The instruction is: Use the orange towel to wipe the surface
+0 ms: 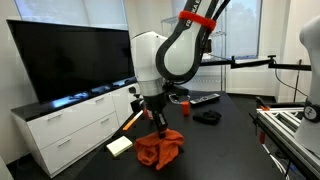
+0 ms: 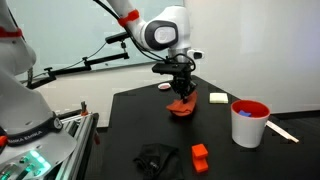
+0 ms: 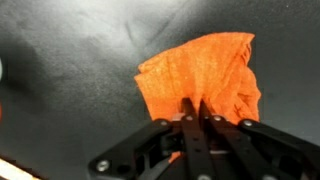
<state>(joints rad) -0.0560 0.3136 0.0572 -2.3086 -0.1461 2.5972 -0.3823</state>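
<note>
My gripper is pinching the towel. Next, it will drag the towel back along the surface (image 1: 188, 153) (image 3: 192, 32), away from the yellow sponge-like block, and then open.
The orange towel (image 1: 160, 149) lies crumpled on the black table (image 1: 225, 140). It also shows in both exterior views (image 2: 182, 107) and fills the centre of the wrist view (image 3: 205, 75), right down to the gripper. My gripper (image 3: 196, 104) is shut on a fold of the orange towel, its fingers pinched close together in the cloth. In both exterior views the gripper (image 1: 158, 125) (image 2: 181, 93) points straight down into the towel, which rests on the surface.
A yellow sponge-like block (image 1: 119, 146) lies beside the towel. A red-rimmed white cup (image 2: 248, 122), a small orange block (image 2: 200, 156) and a black crumpled object (image 2: 155, 158) stand on the table. A white cabinet with a large monitor (image 1: 70, 60) is behind.
</note>
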